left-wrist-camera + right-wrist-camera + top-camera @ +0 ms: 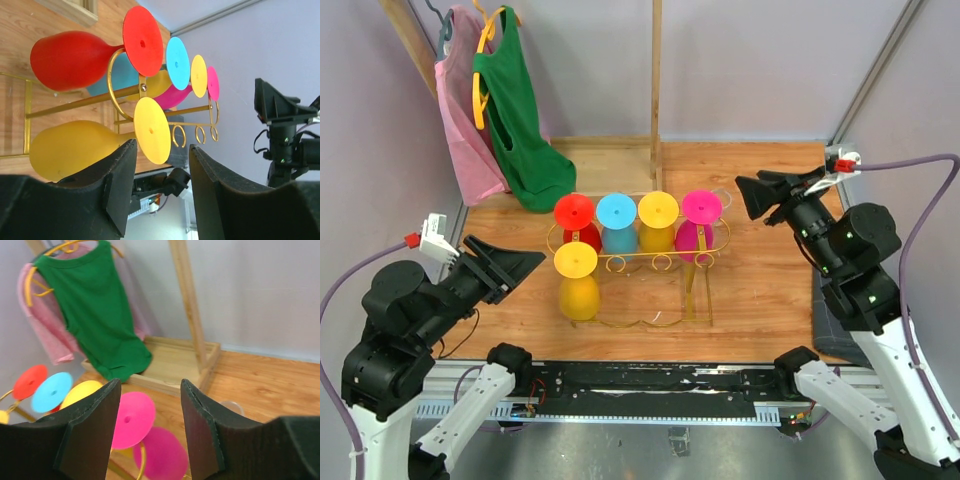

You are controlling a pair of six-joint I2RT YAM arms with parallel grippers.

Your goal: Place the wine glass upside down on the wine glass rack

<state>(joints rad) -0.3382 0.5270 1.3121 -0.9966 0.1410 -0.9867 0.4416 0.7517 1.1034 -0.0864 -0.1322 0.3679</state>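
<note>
The clear round object's rim point(233, 407) lies below my right gripper, beside the pink glass. My right gripper still points sideways, so next it should tip downward and lower onto that rim.
The gold wire wine glass rack point(642, 262) stands mid-table with several coloured glasses hanging upside down in it. In the back row are a red point(574, 212), a blue point(616, 213), a yellow point(658, 210) and a pink glass point(700, 208). One yellow wine glass point(578, 285) hangs at the front left. My left gripper point(533, 262) is open just left of it. In the left wrist view that glass's round foot point(151, 131) sits just beyond the empty left gripper point(161, 150). My right gripper point(745, 195) is open and empty, up and to the right of the pink glass point(132, 417).
A wooden garment stand point(656, 90) with a green top point(515, 120) and a pink top point(460, 110) on hangers stands at the back left, on a wooden tray base point(605, 165). A clear wine glass point(231, 407) stands on the table behind the right end of the rack.
</note>
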